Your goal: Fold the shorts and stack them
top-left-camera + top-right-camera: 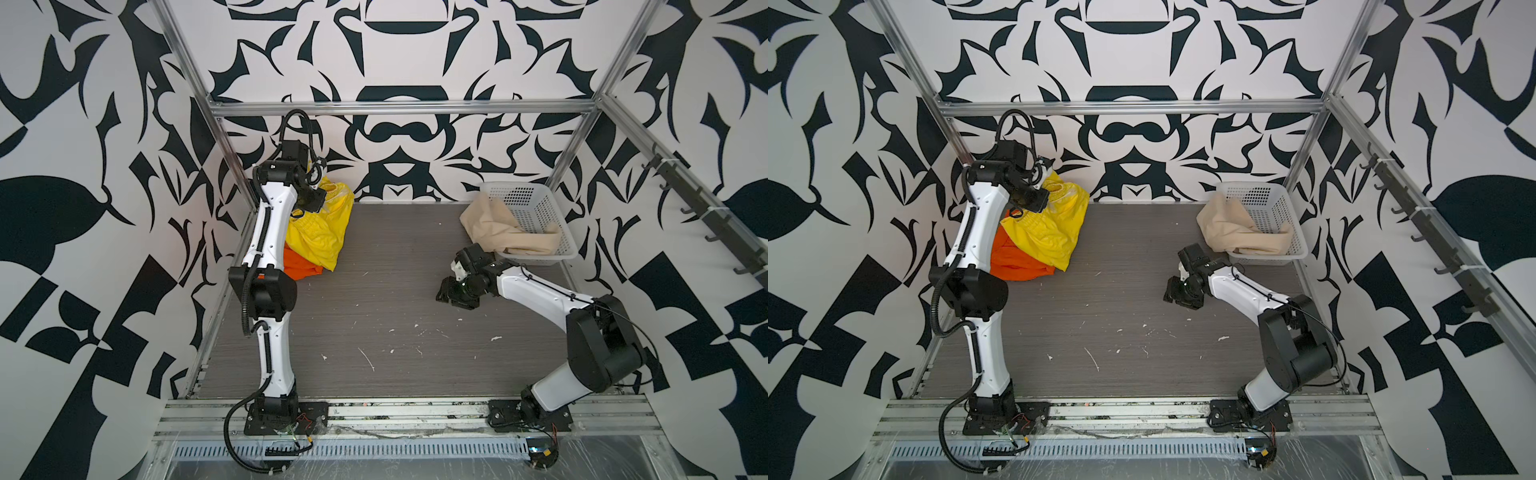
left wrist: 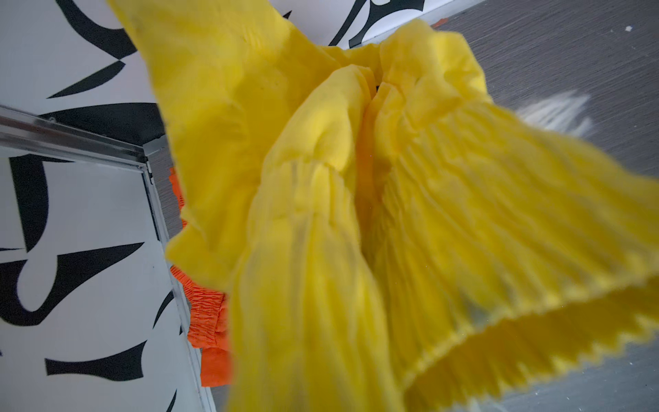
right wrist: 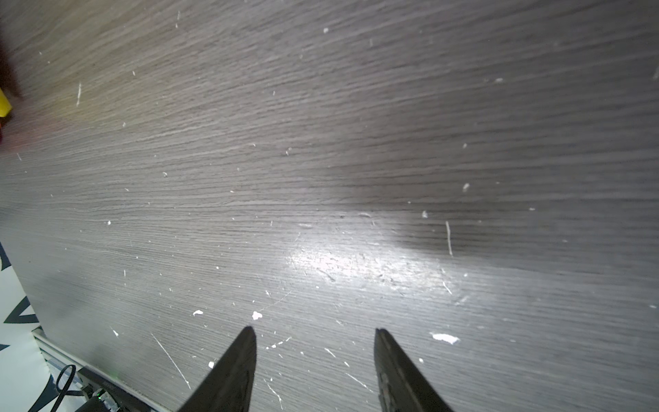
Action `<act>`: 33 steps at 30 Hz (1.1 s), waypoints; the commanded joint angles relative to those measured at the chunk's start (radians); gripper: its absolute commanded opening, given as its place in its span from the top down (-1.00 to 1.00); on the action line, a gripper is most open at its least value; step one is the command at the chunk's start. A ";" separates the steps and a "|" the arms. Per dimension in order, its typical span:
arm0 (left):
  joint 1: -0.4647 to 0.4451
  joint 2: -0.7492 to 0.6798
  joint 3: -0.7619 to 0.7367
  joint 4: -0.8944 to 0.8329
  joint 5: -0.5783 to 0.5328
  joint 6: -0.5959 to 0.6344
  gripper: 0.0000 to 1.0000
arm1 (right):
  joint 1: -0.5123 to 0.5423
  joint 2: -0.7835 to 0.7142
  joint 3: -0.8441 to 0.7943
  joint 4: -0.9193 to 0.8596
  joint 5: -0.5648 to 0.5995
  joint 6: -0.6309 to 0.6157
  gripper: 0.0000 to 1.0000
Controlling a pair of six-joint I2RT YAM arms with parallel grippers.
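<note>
The orange shorts point(image 1: 301, 268) point(image 2: 208, 321) lie below my left gripper on the tabletop, so next I will move that gripper toward the nearby side wall and down to let go of the yellow shorts.
The yellow shorts point(image 1: 320, 237) point(image 1: 1050, 237) hang at the back left, bunched and lifted at the waistband by my left gripper point(image 1: 322, 195) point(image 1: 1044, 198), which is shut on them. Yellow cloth point(image 2: 321, 214) fills the left wrist view and hides the fingers. The orange shorts point(image 1: 301, 268) point(image 1: 1013, 266) point(image 2: 208, 321) lie on the table under the yellow ones. The beige shorts point(image 1: 498, 232) point(image 1: 1233, 230) spill over the left rim of the basket at the back right. My right gripper point(image 1: 444, 291) point(image 1: 1170, 295) point(image 3: 315, 333) is open just above bare table, with nothing between its fingers.
The white perforated basket point(image 1: 536, 203) point(image 1: 1271, 199) stands in the back right corner. The grey wood-grain table point(image 1: 395, 324) point(image 3: 321, 160) is flecked with white scraps. Metal frame posts and patterned walls close in the back and sides; the left post point(image 2: 157, 214) stands close to the orange cloth.
</note>
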State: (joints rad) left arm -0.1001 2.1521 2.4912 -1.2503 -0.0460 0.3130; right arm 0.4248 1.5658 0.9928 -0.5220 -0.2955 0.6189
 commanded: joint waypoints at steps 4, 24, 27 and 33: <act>0.025 -0.047 0.049 -0.047 0.057 0.017 1.00 | -0.005 -0.001 0.027 -0.009 -0.007 0.004 -0.14; 0.085 0.004 0.031 -0.064 0.008 0.021 1.00 | -0.005 0.017 0.035 -0.009 -0.016 0.007 -0.13; 0.105 0.022 0.023 -0.051 0.015 0.020 1.00 | -0.004 0.023 0.039 -0.009 -0.016 0.007 -0.13; 0.143 0.064 -0.015 -0.025 0.032 0.021 1.00 | -0.004 0.032 0.047 -0.010 -0.016 0.007 -0.12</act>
State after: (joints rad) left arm 0.0242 2.1937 2.4897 -1.2789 -0.0284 0.3191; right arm 0.4248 1.5978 1.0012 -0.5224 -0.3050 0.6216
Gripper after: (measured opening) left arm 0.159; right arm 0.562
